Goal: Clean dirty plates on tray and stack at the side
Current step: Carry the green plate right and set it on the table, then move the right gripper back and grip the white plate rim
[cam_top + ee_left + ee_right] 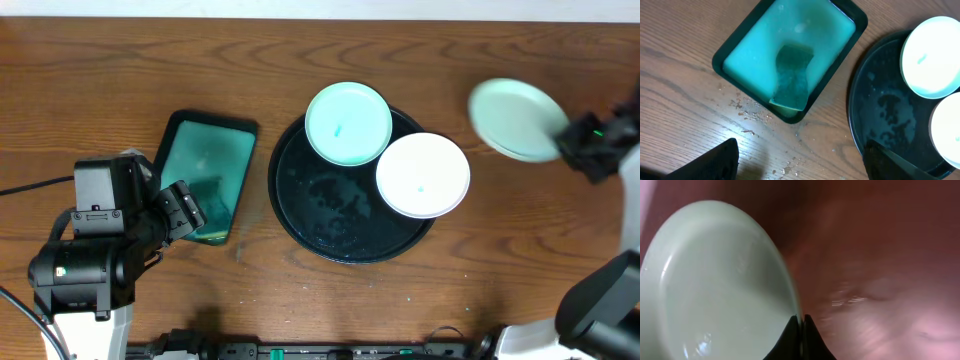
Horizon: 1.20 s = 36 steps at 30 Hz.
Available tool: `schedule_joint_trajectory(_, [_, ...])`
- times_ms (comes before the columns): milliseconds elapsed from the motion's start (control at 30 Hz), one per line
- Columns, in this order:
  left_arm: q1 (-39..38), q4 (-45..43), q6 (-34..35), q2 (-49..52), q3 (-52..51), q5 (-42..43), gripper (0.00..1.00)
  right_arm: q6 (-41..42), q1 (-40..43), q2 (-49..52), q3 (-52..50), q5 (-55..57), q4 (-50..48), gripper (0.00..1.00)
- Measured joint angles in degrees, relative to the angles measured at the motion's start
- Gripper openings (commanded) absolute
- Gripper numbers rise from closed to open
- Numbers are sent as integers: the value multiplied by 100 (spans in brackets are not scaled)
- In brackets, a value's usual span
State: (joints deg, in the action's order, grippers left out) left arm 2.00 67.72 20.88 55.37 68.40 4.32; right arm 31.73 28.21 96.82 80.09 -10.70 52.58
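Observation:
The pale plate comes down in my right gripper next, moves back onto the bare wood beside the black tray and is released there, since that spot is clear.
The round black tray (330, 215) sits mid-table with a mint-green plate (347, 123) on its far rim and a white plate (422, 175) on its right rim. A third pale plate (515, 120) hangs tilted above the table at the right, its rim pinched by my right gripper (568, 133). In the right wrist view that plate (715, 285) fills the left half, with the right gripper (800, 322) shut on its edge. My left gripper (800, 160) stands open at the left edge of the teal tray, holding nothing.
A rectangular teal tray (205, 175) with a dark rim lies left of the black tray; a green sponge (792, 80) rests in it. Water drops and crumbs (747, 115) speckle the wood beside it. The black tray's floor is wet.

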Motion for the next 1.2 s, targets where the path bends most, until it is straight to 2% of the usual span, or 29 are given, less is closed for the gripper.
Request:
schedule_joint_trajectory(133, [0, 0, 0, 0, 0, 0, 80, -140, 494, 413, 0, 332, 236, 1])
schedule_joint_trajectory(333, [0, 0, 0, 2, 0, 0, 80, -227, 450, 994, -2, 994, 621, 3])
schedule_joint_trajectory(367, [0, 0, 0, 2, 0, 0, 80, -234, 446, 1088, -7, 1073, 693, 20])
schedule_joint_trajectory(400, [0, 2, 0, 2, 0, 0, 80, -245, 444, 1128, -7, 1123, 721, 31])
schedule_joint_trajectory(433, [0, 0, 0, 2, 0, 0, 80, -234, 439, 1156, -7, 1178, 765, 37])
schedule_joint_trajectory(533, [0, 0, 0, 2, 0, 0, 80, -315, 393, 1145, -7, 1346, 922, 42])
schedule_joint_trajectory(700, [0, 2, 0, 2, 0, 0, 80, -662, 20, 973, -11, 1414, 1029, 40])
schedule_joint_trajectory(867, [0, -2, 0, 2, 0, -2, 80, -1526, -1147, -111, -20, 382, 603, 35])
schedule_joint_trajectory(967, [0, 2, 0, 2, 0, 0, 80, -1919, -2771, -667, 11, -433, -4, 34])
schedule_joint_trajectory(1100, [0, 4, 0, 2, 0, 0, 80, -1952, -4850, -389, 24, -619, -1001, 33])
schedule_joint_trajectory(1167, [0, 4, 0, 2, 0, 0, 80, -1847, -5980, 153, 26, -411, -1711, 31])
schedule_joint_trajectory(1200, [0, -4, 0, 2, 0, 0, 80, -1816, -6220, 304, 26, -330, -1908, 32])
